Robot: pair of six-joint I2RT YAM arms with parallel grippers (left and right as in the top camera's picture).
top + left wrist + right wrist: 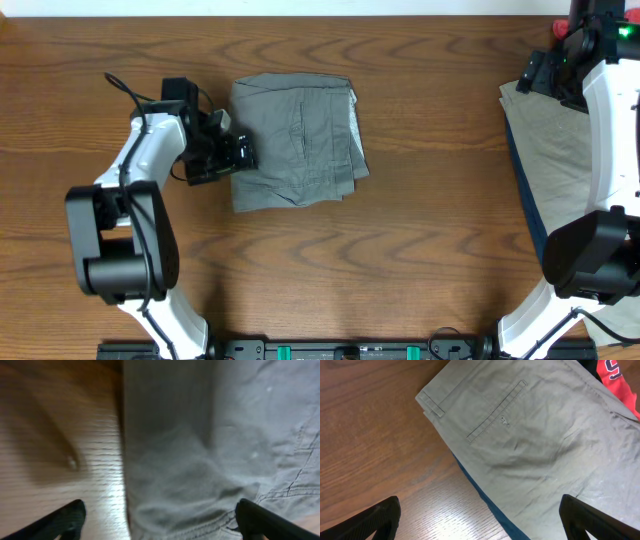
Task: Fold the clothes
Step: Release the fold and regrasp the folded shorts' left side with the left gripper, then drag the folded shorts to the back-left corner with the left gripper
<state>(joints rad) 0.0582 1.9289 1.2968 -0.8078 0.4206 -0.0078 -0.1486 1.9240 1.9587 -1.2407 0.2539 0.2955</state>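
Note:
My left gripper's open fingers are already on both sides of the grey-green shorts' folded edge (238, 177) (136, 521) beside the bare wood, so it will come down onto that edge next and close.
The grey-green shorts (297, 140) lie folded into a rough square on the table, left of centre. My left gripper (240, 152) is open at their left edge; in the left wrist view (159, 522) its fingers straddle the fabric edge (200, 460) close above it. My right gripper (479, 517) is open and empty at the far right, visible in the overhead view, above the far edge of beige shorts (545, 440) with a welt pocket. These beige shorts (555, 150) top a pile with a blue garment (485, 495) beneath and a red one (620, 380) at the corner.
The pile of clothes runs along the right table edge under the right arm (610, 120). Bare wooden table (420, 250) lies between the two garments and in front of them. The arm bases stand at the front edge.

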